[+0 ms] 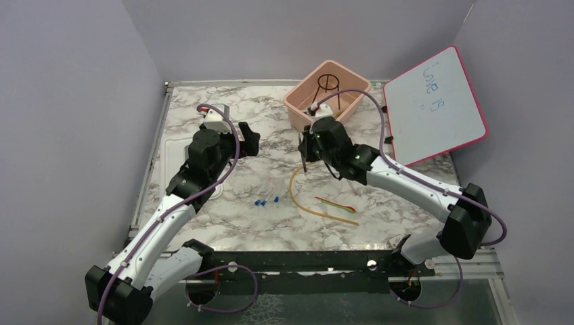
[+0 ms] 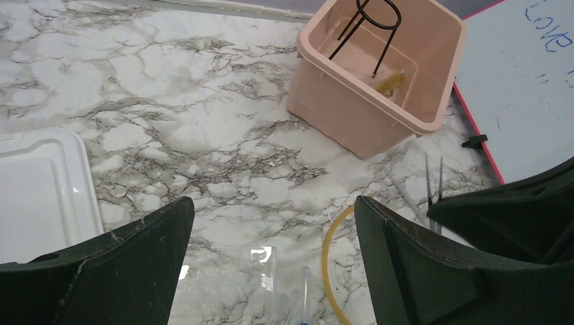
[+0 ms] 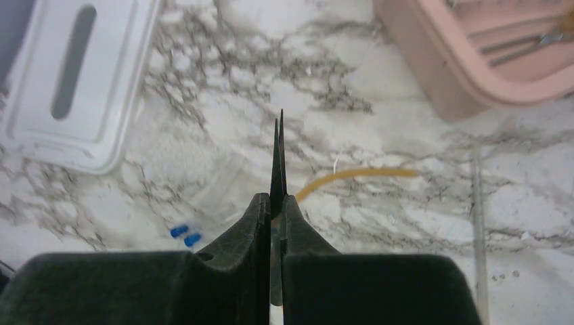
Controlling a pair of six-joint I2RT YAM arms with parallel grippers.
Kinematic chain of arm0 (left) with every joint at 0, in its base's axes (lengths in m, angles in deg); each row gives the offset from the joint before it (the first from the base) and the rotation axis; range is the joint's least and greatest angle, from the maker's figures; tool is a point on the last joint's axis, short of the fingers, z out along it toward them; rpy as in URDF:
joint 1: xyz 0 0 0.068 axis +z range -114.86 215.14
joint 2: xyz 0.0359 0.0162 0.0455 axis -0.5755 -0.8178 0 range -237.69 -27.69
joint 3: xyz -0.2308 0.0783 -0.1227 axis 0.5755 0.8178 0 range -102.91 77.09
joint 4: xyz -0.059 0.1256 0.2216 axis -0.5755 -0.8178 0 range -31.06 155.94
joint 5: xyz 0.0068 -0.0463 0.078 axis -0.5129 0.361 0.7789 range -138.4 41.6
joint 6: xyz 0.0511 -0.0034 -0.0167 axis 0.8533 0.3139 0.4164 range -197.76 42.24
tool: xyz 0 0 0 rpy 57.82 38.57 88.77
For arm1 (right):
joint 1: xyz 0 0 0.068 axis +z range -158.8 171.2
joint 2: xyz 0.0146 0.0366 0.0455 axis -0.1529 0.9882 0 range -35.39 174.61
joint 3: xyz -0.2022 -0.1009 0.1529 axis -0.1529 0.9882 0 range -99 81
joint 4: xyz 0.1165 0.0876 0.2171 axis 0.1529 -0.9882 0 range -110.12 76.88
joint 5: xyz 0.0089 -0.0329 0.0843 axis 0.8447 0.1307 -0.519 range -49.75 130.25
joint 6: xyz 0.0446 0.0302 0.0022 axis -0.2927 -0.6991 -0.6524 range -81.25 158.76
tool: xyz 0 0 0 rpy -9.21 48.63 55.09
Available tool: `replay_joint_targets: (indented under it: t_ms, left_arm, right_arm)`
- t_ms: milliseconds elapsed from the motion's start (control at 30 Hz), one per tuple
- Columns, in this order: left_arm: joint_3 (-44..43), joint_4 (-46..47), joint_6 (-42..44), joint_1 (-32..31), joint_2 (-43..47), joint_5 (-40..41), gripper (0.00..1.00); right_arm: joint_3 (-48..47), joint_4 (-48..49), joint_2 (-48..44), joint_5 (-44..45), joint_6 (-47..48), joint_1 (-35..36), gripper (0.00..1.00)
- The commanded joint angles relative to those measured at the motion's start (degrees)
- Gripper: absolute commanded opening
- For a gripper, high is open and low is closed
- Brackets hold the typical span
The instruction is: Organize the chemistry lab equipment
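My right gripper will next lift the tweezers outward over the bin's rim, then lower them beside the black tripod already in the pink bin [image 1: 296,107].
My right gripper [image 1: 306,147] [image 3: 276,203] is shut on thin metal tongs [image 3: 278,156], whose twin points [image 1: 304,161] [image 2: 433,181] aim toward the back, above the marble table. Below them curves the long tan rubber tube [image 1: 298,198] [image 3: 359,174] [image 2: 327,267]. Small blue-tipped pieces [image 1: 267,201] [image 3: 185,234] lie left of the tube. A thin coloured spatula [image 1: 336,204] lies to its right. The black wire tripod [image 1: 327,82] [image 2: 376,24] stands inside the pink bin [image 1: 296,107] [image 2: 352,115]. My left gripper [image 1: 248,139] [image 2: 274,211] hovers open and empty, left of the tongs.
A white lid [image 2: 37,196] [image 3: 74,81] lies flat at the table's left, partly under my left arm. The pink-framed whiteboard [image 1: 436,101] [image 2: 528,81] leans at the back right. A thin clear rod [image 3: 477,230] lies right of the tube.
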Motion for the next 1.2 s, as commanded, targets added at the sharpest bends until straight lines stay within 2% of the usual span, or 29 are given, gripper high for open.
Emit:
replay_joint_targets:
  t_ms: [0,133,267,433,767,1167]
  left_arm:
    - [0.39,1.69,-0.38,0.34,0.72,-1.32,0.91]
    - [0.34,1.65,-0.34,0.34,0.83,-1.22,0.91]
    - [0.35,1.66,-0.25,0.34,0.88,-1.17,0.91]
    - [0.49,1.64,-0.34,0.34,0.89,-1.18,0.91]
    - [0.43,1.47,-0.1,0.34,0.17,-0.58,0.91]
    - [0.37,1.13,0.1,0.34,-0.07,-0.01,0.91]
  right_arm:
    - [-5.79,5.72,-1.66,6.46,0.12,-2.81,0.04]
    - [-11.89,6.17,0.94,10.45,-1.26,-7.96,0.04]
    - [-15.97,5.29,4.27,16.62,-7.88,-14.84,0.03]
    - [-21.65,3.72,11.91,19.08,-13.3,-20.5,0.01]
    - [-38.22,-7.2,31.43,20.03,-20.16,-22.67,0.01]
    - [-47.75,-19.69,42.89,25.0,-29.6,-22.95,0.06]
